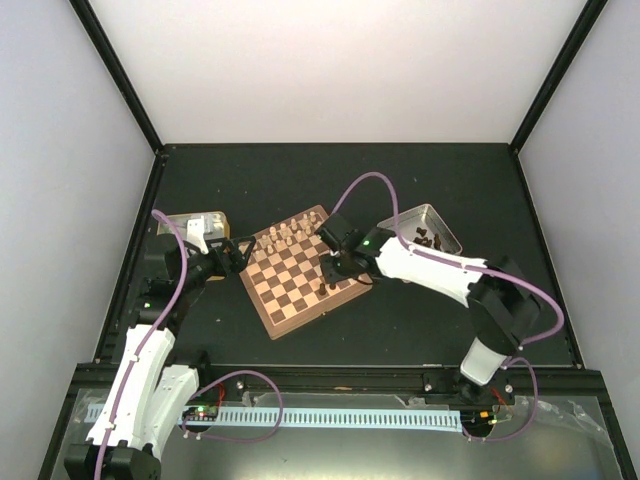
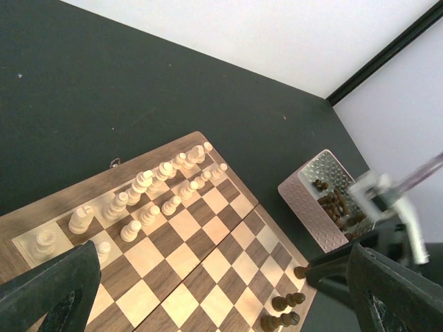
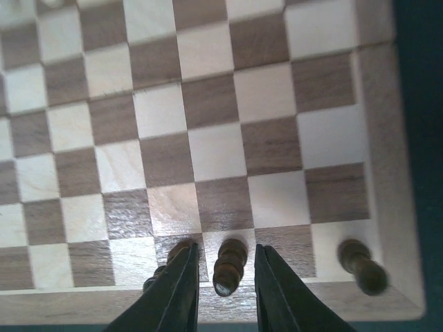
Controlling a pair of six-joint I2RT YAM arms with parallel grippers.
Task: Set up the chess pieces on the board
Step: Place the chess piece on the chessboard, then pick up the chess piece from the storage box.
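Note:
My right gripper will rise off the standing piece and move across to the silver tin, then go down onto a dark piece inside [image 1: 428, 240], because several are still lying there.
The board [image 1: 285, 290] lies at an angle in the middle of the table. Cream chess pieces [image 2: 149, 187] fill two rows along its far-left side. Three dark chess pieces stand on its near edge row. One dark piece [image 3: 230, 266] stands between the fingers of my right gripper [image 3: 226, 250], with a gap on each side; the jaws are open. A second dark piece [image 3: 176, 249] is partly hidden behind the left finger, and a third [image 3: 363, 266] stands to the right. My left gripper [image 2: 221, 304] hovers wide open over the board's left side, holding nothing.
A gold-sided tin [image 1: 195, 225] sits left of the board behind my left arm. A silver tin with pinkish sides [image 2: 311, 204] to the right holds several dark pieces. Black rails border the dark table.

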